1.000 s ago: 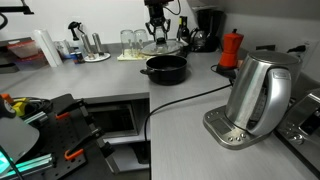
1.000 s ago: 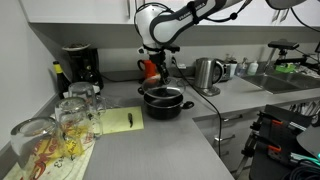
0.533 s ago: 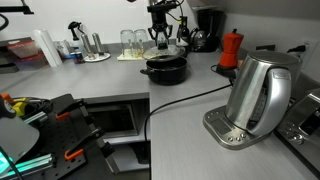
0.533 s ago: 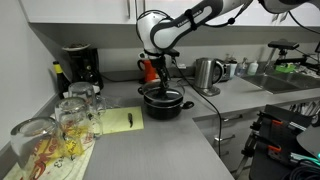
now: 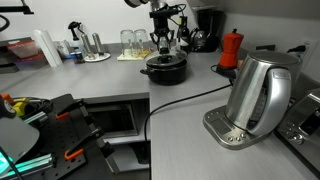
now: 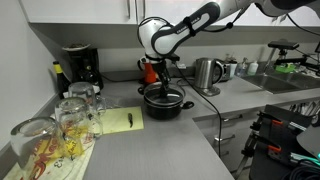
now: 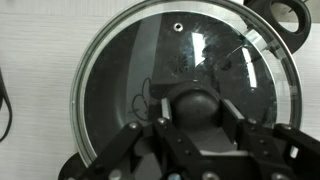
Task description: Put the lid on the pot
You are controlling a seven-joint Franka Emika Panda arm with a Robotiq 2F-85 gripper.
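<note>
The glass lid (image 7: 120,70) already hangs over the pot. I will lower my gripper a little to set the lid's metal rim onto the pot's opening (image 7: 190,70), then release the lid's knob.
The black pot (image 5: 166,70) stands on the grey counter, seen in both exterior views (image 6: 163,104). The clear glass lid (image 7: 120,70) with its metal rim lies level over the pot and covers its mouth; it also shows in an exterior view (image 5: 165,59). My gripper (image 7: 197,118) comes straight down from above, its jaws closed on either side of the lid's black knob (image 7: 196,103). The gripper shows over the pot in both exterior views (image 5: 163,47) (image 6: 163,84). One pot handle (image 7: 290,12) sticks out past the lid's rim.
A red moka pot (image 5: 231,48) and a steel kettle (image 5: 258,95) on its base stand nearby, with a black cable (image 5: 190,98) across the counter. Drinking glasses (image 6: 70,115), a yellow notepad (image 6: 122,121) and a coffee maker (image 6: 80,65) stand along the counter.
My gripper has come down with the lid from above the pot, and the lid now sits over the pot's mouth.
</note>
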